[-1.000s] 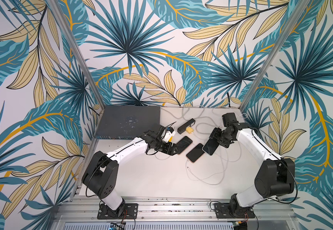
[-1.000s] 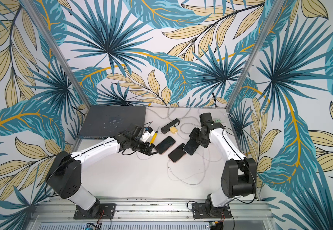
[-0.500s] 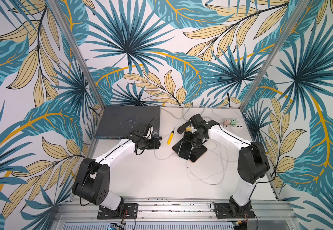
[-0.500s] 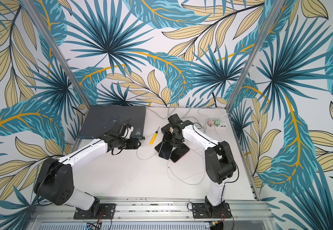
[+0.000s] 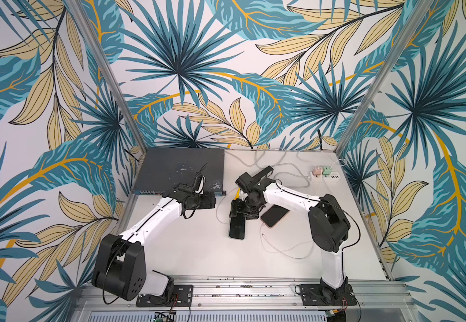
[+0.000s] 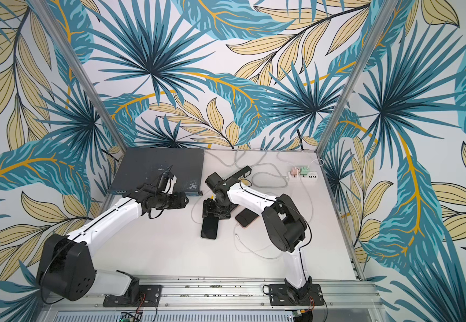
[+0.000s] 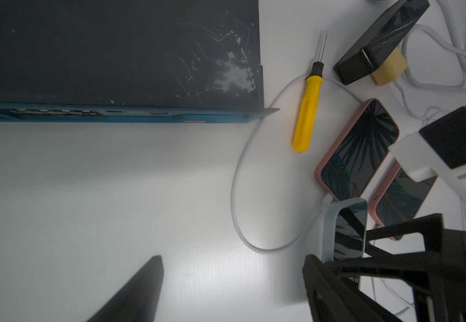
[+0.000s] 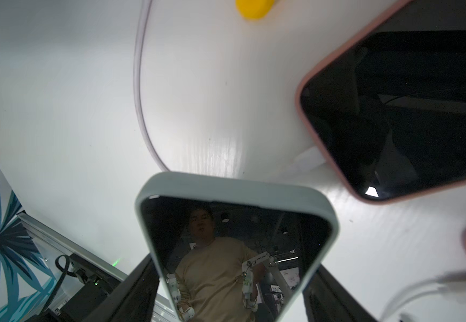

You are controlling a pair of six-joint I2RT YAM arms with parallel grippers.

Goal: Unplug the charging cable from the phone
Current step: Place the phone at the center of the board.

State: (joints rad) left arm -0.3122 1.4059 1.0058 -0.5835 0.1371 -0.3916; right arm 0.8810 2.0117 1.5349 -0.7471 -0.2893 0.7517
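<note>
The grey-cased phone has its end hanging over the white cable, so the robot's right gripper should next move back and down and let go of the phone on the bare front tabletop.
My right gripper [image 8: 230,281] is shut on a grey-cased phone [image 8: 234,237], one jaw against each long side. In both top views that phone [image 5: 237,228] sticks out from the gripper [image 5: 241,213] toward the table's front. A white charging cable [image 8: 140,97] is plugged by its white connector [image 8: 307,159] into a pink-cased phone [image 8: 407,111] just beyond. In the left wrist view the cable [image 7: 234,195] loops round to that phone [image 7: 360,147]. My left gripper [image 7: 232,276] is open over bare table, left of the phones [image 5: 209,200].
A dark network switch [image 5: 179,172] fills the back left. A yellow screwdriver [image 7: 307,111] and a black box [image 7: 379,41] lie behind the phones. A second pink phone [image 5: 275,216] sits under the right arm. A power strip [image 5: 328,177] is at back right, loose cable [image 5: 284,248] in front.
The right arm has swung from the right side over to the phones with the grey-cased one in its grip. The left gripper has drawn back from the phones toward the switch.
</note>
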